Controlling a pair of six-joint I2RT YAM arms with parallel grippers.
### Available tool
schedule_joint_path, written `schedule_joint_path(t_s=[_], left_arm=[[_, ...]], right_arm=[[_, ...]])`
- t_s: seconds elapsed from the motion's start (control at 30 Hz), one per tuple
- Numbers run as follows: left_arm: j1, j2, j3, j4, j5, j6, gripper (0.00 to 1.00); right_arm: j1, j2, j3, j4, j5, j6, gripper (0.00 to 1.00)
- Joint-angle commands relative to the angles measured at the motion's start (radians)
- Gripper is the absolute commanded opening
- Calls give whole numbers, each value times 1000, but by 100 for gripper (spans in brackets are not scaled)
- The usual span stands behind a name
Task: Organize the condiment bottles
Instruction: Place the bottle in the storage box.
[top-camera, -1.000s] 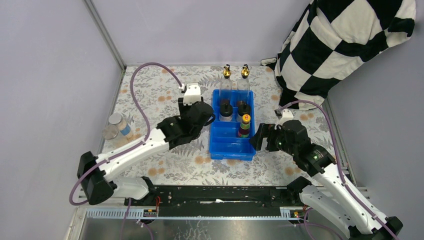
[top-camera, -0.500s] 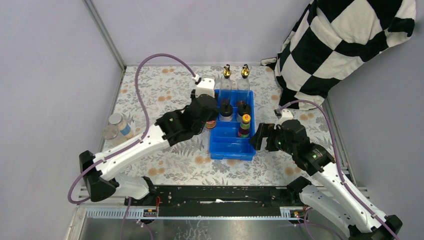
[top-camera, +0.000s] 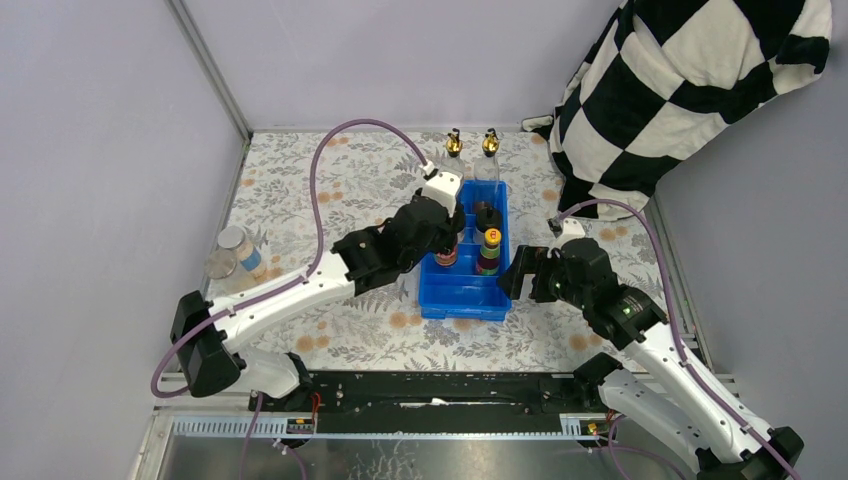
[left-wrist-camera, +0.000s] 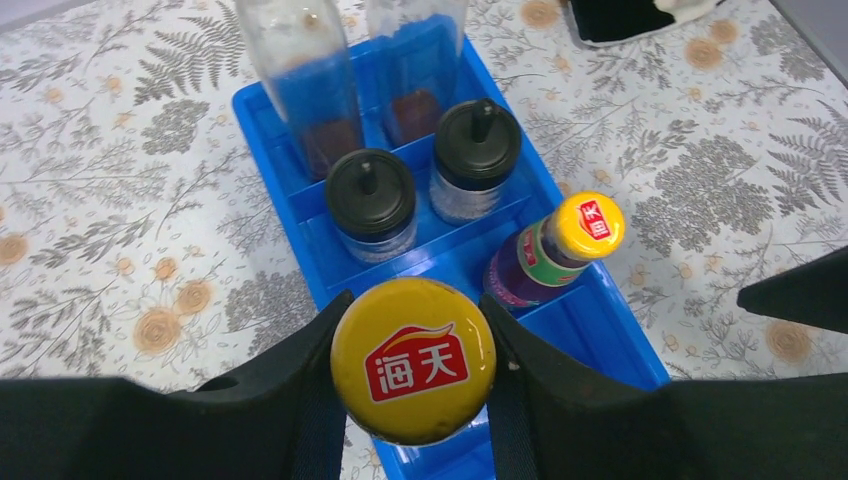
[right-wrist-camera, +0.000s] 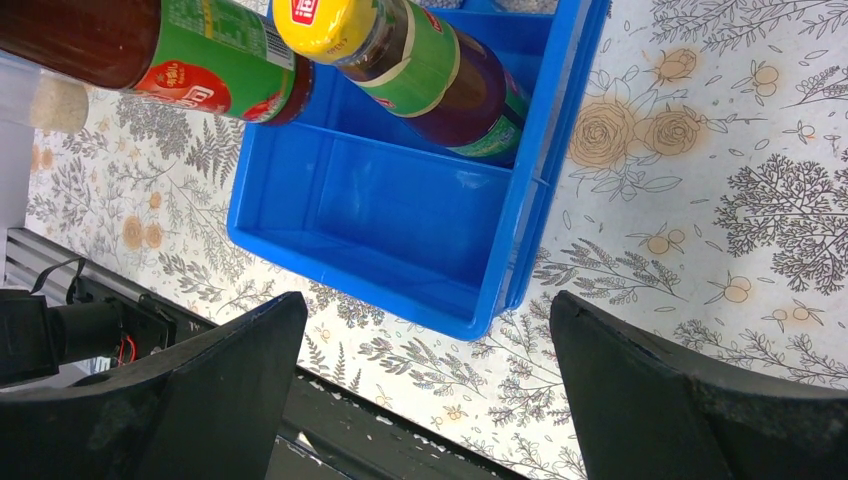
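Note:
The bottle in my left gripper should next go down into the free spot (top-camera: 450, 265) (left-wrist-camera: 432, 272) beside the second sauce bottle below the gripper, and then I will release the bottle's cap.
My left gripper (top-camera: 447, 243) is shut on the yellow cap (left-wrist-camera: 413, 360) of a slim dark sauce bottle (right-wrist-camera: 170, 50) and holds it over the left side of the blue tray (top-camera: 463, 298). The second sauce bottle (top-camera: 489, 252) stands in the tray's right middle compartment, also in the left wrist view (left-wrist-camera: 560, 245). Two black-capped bottles (left-wrist-camera: 372, 200) (left-wrist-camera: 477, 155) stand behind it. Two gold-spouted bottles (top-camera: 454, 150) (top-camera: 489, 148) stand at the tray's far end. Two silver-lidded jars (top-camera: 240, 248) (top-camera: 220, 265) sit at the table's left edge. My right gripper (top-camera: 512, 275) is open and empty by the tray's near right corner.
A black and white checkered cloth (top-camera: 690, 90) hangs at the back right. The tray's near compartment (right-wrist-camera: 400, 215) holds nothing. Grey walls close in the flowered table (top-camera: 330, 180) on the left and at the back.
My left arm has carried the sauce bottle to the right, from the table left of the tray to over the tray. The right arm has not moved.

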Motion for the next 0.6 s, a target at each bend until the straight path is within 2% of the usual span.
schedule_joint_path(t_s=[0.0,0.17,0.57], left_arm=[[-6,-1,-8,219,64,47,19],[-6,17,-47,274,112,52,19],[-7,62,-101,335,83,62,19]], right_arm=[[4,10,22,22,18,11,100],[5,17,11,38,18,16,100],[4,22,-8,48,21,17,100]])
